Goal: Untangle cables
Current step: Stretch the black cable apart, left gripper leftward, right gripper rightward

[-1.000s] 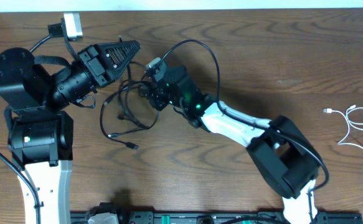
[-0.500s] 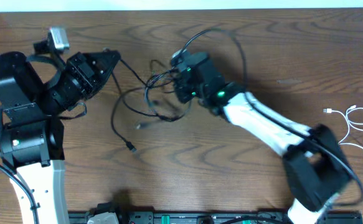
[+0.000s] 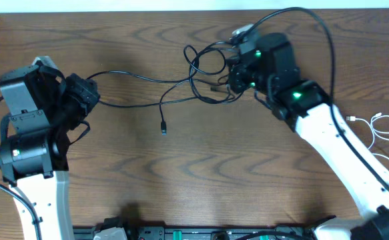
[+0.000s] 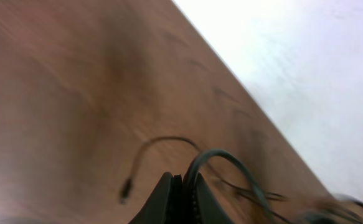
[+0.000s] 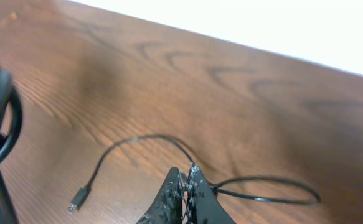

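Note:
My right gripper draws the thin black cable away from my left gripper toward the white cable (image 3: 386, 137) next and releases it above bare tabletop, since loops lie bunched together.
Black cables (image 3: 206, 67) lie in a loose tangle of loops at the top middle of the table. Two black strands (image 3: 134, 78) run left from the tangle to my left gripper (image 3: 93, 90), which is shut on a black cable; the left wrist view shows the cable (image 4: 231, 163) curving out of the closed gripper (image 4: 182, 178). My right gripper (image 3: 231, 77) is at the tangle's right side, shut on a black cable (image 5: 262, 190) that leaves the closed gripper (image 5: 186, 171). A free plug end (image 3: 163, 128) lies below the strand and shows in the right wrist view (image 5: 76, 204). A white cable (image 3: 386, 137) lies at the far right.
The thick black wire of the right arm (image 3: 314, 20) arches above the tangle. The table's back edge (image 3: 181, 8) runs close behind the cables. A black rail (image 3: 181, 233) lies along the front edge.
The two grippers have pulled apart: the left moved left, the right moved right and back. The tangle has shifted right and opened, with two strands drawn out between them.

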### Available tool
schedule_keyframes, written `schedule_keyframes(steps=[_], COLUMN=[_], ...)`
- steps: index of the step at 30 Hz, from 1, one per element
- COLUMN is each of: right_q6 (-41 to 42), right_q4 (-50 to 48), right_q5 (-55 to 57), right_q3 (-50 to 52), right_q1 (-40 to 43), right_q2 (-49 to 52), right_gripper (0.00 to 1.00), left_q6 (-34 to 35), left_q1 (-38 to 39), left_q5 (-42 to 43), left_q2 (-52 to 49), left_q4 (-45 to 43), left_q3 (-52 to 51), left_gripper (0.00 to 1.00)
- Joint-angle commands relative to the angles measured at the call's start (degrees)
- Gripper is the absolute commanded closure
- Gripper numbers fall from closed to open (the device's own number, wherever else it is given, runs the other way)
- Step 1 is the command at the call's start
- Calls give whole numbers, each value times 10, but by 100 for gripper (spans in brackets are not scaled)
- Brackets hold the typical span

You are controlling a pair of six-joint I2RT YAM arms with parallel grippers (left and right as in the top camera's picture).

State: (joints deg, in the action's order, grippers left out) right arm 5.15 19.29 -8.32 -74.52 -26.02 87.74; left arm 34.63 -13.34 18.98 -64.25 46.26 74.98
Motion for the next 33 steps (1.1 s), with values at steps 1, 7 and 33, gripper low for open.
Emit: schedule_keyframes(steps=[1,7,33], right_q6=[-40,-55,6], right_q4=[1,38,84], right_q5=[-4,87,23], right_q3=[-3,-4,-4], right_q1=[14,48,287], right_q2=[-57,-119,-144], right_gripper=[99,99,99], left_q6=[-16,-14,57], left_q1=[-3,-9,-281], left_q5=[-129,-185,66], left_q2=[-21,-73,-130], left_q4=[16,48,92], left_q3=[11,11,10], left_gripper=[93,93,93])
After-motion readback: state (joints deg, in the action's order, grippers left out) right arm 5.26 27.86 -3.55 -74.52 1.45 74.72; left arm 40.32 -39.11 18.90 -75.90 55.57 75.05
